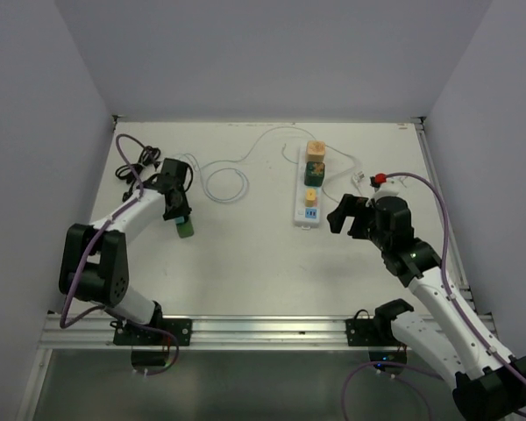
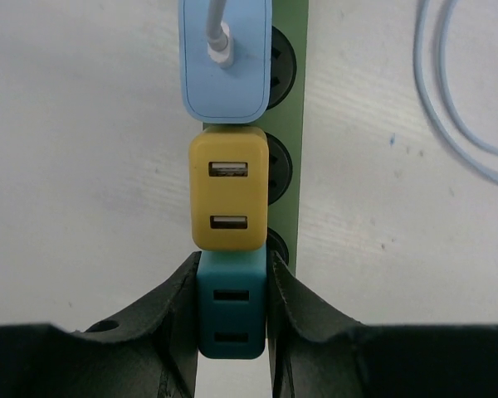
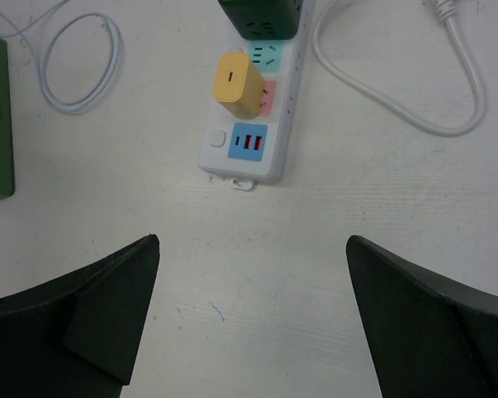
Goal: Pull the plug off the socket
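Note:
My left gripper is going to drag the teal adapter (image 2: 231,315) and green power strip (image 1: 185,229) back and toward the white strip next, and then open, because they lie far from my right gripper.
A green power strip (image 2: 289,124) lies on the white table and carries a light blue plug (image 2: 226,58), a yellow adapter (image 2: 228,191) and a teal adapter (image 2: 231,315) in a row. My left gripper (image 2: 232,264) is shut on the teal adapter, one finger on each side of it. In the top view the left gripper (image 1: 177,206) covers most of the strip (image 1: 185,229). My right gripper (image 1: 346,215) is open and empty, hovering just near of a white power strip (image 1: 301,209); it also shows in the right wrist view (image 3: 253,249).
The white strip (image 3: 286,99) holds a yellow plug (image 3: 239,83), a dark green plug (image 3: 261,16) and a tan one (image 1: 316,149). A thin white cable loop (image 1: 225,184) lies between the strips. Black cable (image 1: 136,162) is coiled at back left. A red piece (image 1: 379,179) sits on the right arm, at its cable's end.

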Motion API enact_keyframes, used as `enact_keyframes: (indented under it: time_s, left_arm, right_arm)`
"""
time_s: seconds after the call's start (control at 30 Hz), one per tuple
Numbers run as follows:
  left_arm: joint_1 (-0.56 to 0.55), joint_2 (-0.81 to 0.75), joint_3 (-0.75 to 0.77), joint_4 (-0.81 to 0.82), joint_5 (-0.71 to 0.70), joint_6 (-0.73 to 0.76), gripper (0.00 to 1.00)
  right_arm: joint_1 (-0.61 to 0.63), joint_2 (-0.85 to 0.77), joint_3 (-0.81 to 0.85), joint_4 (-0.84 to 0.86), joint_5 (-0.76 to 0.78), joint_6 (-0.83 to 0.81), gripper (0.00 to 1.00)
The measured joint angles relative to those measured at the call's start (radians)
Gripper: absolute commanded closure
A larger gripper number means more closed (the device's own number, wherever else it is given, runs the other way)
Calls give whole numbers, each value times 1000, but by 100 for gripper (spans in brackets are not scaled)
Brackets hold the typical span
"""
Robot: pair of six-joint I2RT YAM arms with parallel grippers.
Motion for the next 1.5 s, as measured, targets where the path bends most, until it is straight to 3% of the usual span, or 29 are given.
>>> enact_keyframes:
  time_s: [0.27,0.43,0.67,0.7,0.87,1.07,1.33,1.5]
  left_arm:
    - [-275,-195,-160,-62,-23,-248,98]
    - [-426,-237,-183,-80,-14,-396,96]
    - [-618,-156,-112,-111,-38,-533,75]
    - [-634,-131,-97,-111,-40,-543,67]
    - [-676,-27,-32,-104,-35,-572,26]
    - [-698,-18,-11,-106,-35,-584,3]
    - [-698,-103,56,-200,-123,-550,0]
    - [-674,-221,88,-262,-176,-456,0]
  right_arm:
    - [0,14,0,-1,0,0,1]
    - [0,14,0,0,-1,0,1]
    - [0,23,0,0,-2,-1,1]
    - [0,24,0,0,-2,-1,1]
    - [0,26,0,0,-3,-1,1]
    - [0,38,0,0,-3,-6,1]
    - [0,53,0,-1,-9,-14,1]
    - [0,66,0,13,-91,-43,1]
